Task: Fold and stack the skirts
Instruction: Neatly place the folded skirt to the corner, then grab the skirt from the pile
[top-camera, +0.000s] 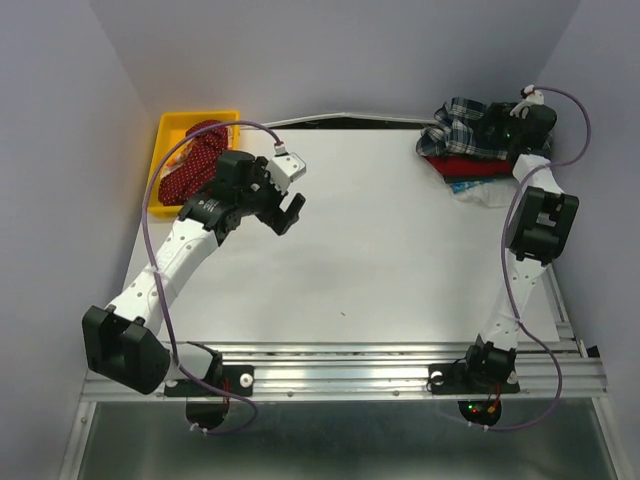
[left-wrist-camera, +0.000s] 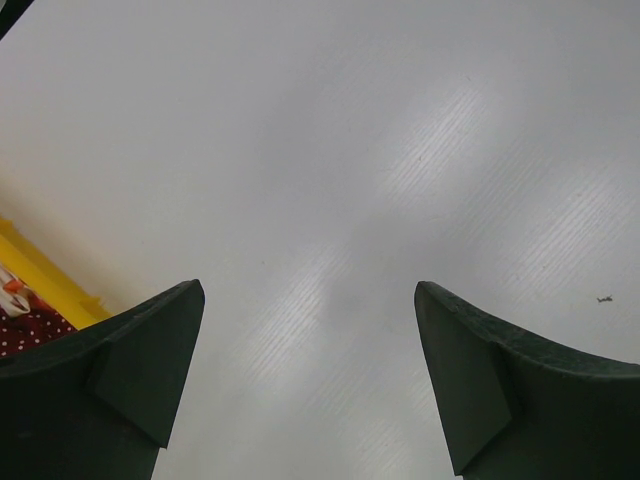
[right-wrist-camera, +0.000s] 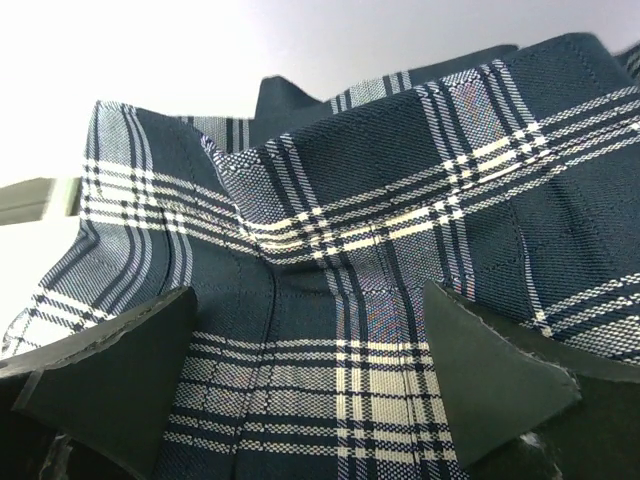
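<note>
My left gripper will swing over the bin, to the left in the top view, and go down to the dotted skirt (top-camera: 190, 172) (left-wrist-camera: 30, 330) to pinch its cloth.
A navy, green and white plaid skirt (top-camera: 462, 122) lies crumpled on top of a plain red skirt (top-camera: 468, 166) at the table's far right. My right gripper (top-camera: 503, 130) hovers over the plaid's right side. In the right wrist view the gripper (right-wrist-camera: 310, 290) is open, and the plaid cloth (right-wrist-camera: 360, 200) fills the space beneath and between its fingers. A dark red dotted skirt (top-camera: 190, 172) lies in a yellow bin (top-camera: 170, 125) at the far left. My left gripper (top-camera: 290, 212) hangs open over bare table, right of the bin, with nothing between its fingers (left-wrist-camera: 150, 370).
A pale cloth edge with blue marks (top-camera: 478, 190) sticks out under the red skirt. The bin's corner (left-wrist-camera: 40, 270) and the dotted cloth (left-wrist-camera: 30, 328) show at the left of the left wrist view. Grey walls stand on three sides of the white table (top-camera: 380, 260).
</note>
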